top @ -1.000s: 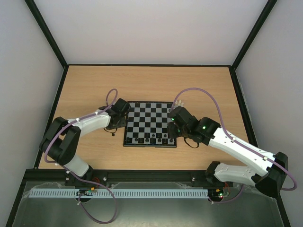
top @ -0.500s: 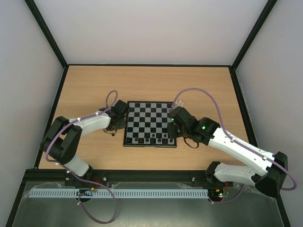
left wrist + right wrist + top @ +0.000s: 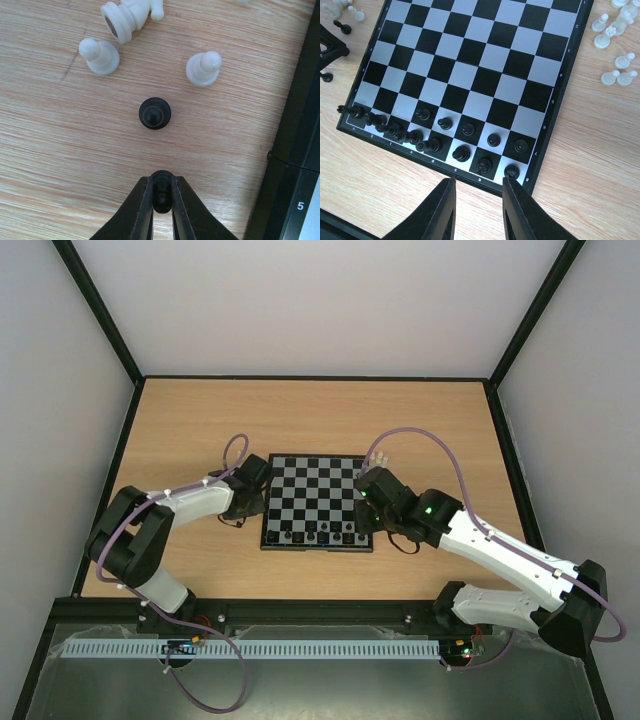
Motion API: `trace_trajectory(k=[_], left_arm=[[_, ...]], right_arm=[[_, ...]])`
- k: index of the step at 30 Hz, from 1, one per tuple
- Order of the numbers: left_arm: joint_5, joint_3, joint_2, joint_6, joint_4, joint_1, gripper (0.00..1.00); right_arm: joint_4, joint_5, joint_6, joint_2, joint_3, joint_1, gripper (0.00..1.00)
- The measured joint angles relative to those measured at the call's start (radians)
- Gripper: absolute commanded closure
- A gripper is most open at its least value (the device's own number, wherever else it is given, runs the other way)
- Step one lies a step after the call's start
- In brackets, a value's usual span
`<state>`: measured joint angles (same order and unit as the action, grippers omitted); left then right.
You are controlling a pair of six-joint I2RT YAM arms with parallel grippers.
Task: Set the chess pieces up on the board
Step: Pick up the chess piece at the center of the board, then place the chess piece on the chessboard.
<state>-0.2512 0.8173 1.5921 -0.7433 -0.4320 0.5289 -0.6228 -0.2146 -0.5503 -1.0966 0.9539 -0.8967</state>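
My left gripper should lift over the board's edge, lower to the pawn row's next empty white square (image 3: pixel 299 526), right of my gripper in the top view, and release.
The board (image 3: pixel 315 485) lies mid-table, with black chess pieces (image 3: pixel 315 532) standing in its two near rows. My left gripper (image 3: pixel 161 182) is shut on a small black pawn (image 3: pixel 161 194) just above the wood, left of the board's edge (image 3: pixel 300 150). Another black pawn (image 3: pixel 155 112) stands ahead of it, with two white pawns (image 3: pixel 100 56) (image 3: pixel 203 68) and a toppled white piece (image 3: pixel 125 17) beyond. My right gripper (image 3: pixel 479 182) is open and empty, above the board's near right corner (image 3: pixel 530 172) by the black pieces (image 3: pixel 461 152).
Loose white pieces (image 3: pixel 615 75) lie on the wood right of the board, also seen in the top view (image 3: pixel 380 458). More white and black pieces (image 3: pixel 340 15) lie off its left side. The left arm's fingers (image 3: pixel 330 50) show there too.
The left gripper has shifted slightly beside the board's left edge, still shut on the pawn. The right arm has barely moved.
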Motion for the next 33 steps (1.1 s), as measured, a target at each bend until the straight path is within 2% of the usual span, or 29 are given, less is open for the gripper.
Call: trace_trajectory(k=[7,13,19,25,33], left_arm=[[0.0,0.001,-0.005,0.003,-0.006,0.0,0.97],[-0.003,0.017,-0.063,0.002,-0.059,0.032,0.97],[-0.003,0.149,-0.102,-0.005,-0.149,0.189,0.97],[0.007,0.274,-0.059,-0.018,-0.193,0.334,0.96],[0.023,0.304,0.067,-0.033,-0.201,0.41,0.95]], right_arm=[[0.0,0.001,0.0,0.0,-0.004,0.0,0.73],[0.0,0.001,0.0,0.0,-0.004,0.0,0.73],[0.0,0.0,0.0,0.0,-0.004,0.0,0.73],[-0.001,0.0,-0.004,0.003,-0.004,0.0,0.73],[-0.003,0.0,-0.013,0.016,-0.004,0.0,0.73]])
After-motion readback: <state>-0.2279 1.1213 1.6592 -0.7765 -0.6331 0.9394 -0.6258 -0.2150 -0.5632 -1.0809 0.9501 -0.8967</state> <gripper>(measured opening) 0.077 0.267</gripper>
